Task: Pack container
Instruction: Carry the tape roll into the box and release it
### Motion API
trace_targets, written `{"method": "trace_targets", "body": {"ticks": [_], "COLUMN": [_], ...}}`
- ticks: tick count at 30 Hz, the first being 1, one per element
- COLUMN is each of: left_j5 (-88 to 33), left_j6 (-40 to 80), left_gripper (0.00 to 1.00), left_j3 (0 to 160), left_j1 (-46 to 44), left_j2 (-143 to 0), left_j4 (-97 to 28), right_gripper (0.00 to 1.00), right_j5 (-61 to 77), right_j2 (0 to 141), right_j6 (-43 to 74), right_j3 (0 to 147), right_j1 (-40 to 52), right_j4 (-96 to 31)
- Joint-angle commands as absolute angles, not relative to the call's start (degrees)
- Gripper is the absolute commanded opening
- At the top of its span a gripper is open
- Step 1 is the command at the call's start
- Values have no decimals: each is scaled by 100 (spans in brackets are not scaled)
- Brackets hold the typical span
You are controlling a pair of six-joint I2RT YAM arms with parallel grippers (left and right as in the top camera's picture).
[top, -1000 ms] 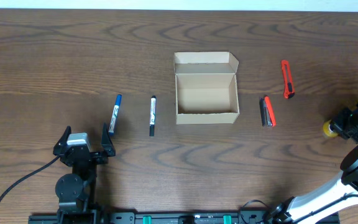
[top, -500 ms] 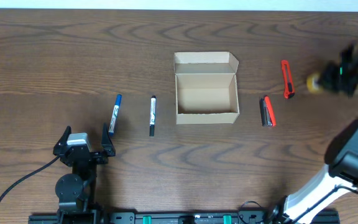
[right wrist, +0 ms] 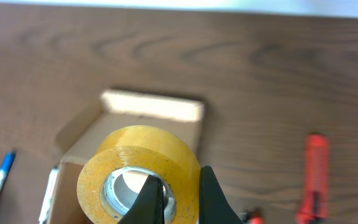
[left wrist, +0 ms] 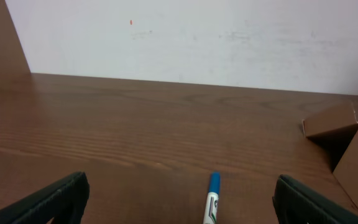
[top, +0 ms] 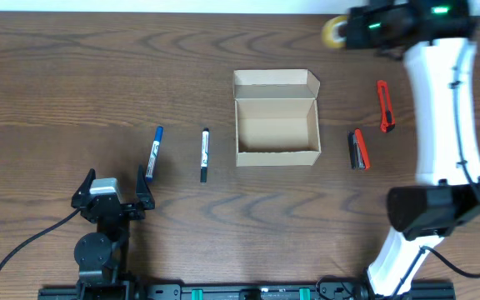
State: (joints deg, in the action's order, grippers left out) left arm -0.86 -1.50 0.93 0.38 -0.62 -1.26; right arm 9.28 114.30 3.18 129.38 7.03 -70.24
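Note:
The box is open, so my right gripper should move the tape roll (top: 334, 31) back, lower it onto the box's bare bottom and release it there.
The container (top: 277, 123) is a tan cardboard box, open, with its flap lid folded back, at the table's middle; it also shows in the right wrist view (right wrist: 148, 109) and at the edge of the left wrist view (left wrist: 344, 140). My right gripper (top: 350, 30) is shut on a yellow tape roll (top: 334, 31), held high beyond the box's far right corner; in the right wrist view the jaws (right wrist: 179, 196) pinch the tape roll's (right wrist: 135, 162) wall. My left gripper (top: 111, 190) is open and empty near the front left, its jaws (left wrist: 179, 202) wide in front of a blue marker (left wrist: 212, 198).
A blue marker (top: 154, 151) and a black marker (top: 204, 153) lie left of the box. A red-and-black tool (top: 357, 149) and a red box cutter (top: 383, 105) lie to its right. The right arm (top: 440, 108) spans the right side.
My right arm has swung from the right edge up and left, carrying the tape roll toward the box's far right. The left arm has not moved.

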Motion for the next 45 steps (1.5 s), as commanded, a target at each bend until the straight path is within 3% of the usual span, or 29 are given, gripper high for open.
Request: {"method": "trace_targets", "body": {"ticks": [1,8,17,39,45], "left_j5": [-106,-106,-106,-106,-106], "left_j6": [-128,-128,-128,-128,-128], "left_gripper": [95,95,95,95,95], "left_j3": [27,25,27,25,25], "left_j1": [75,75,75,75,75], "left_j2": [-21,-21,-21,-21,-21], "left_j4": [-438,-438,-438,-438,-438], "right_gripper": [1,1,1,2,8], "right_j5": [683,528,521,558,558], "right_j2": [11546,11552,11552,11552,11552], "right_j6": [246,246,272,309,311], "right_j3": [12460,11010,9872,8735,8735], "right_j1": [1251,1892,1951,2034,2034], "right_j4": [-6840,-6060,-5749,-5310,-5282]}}
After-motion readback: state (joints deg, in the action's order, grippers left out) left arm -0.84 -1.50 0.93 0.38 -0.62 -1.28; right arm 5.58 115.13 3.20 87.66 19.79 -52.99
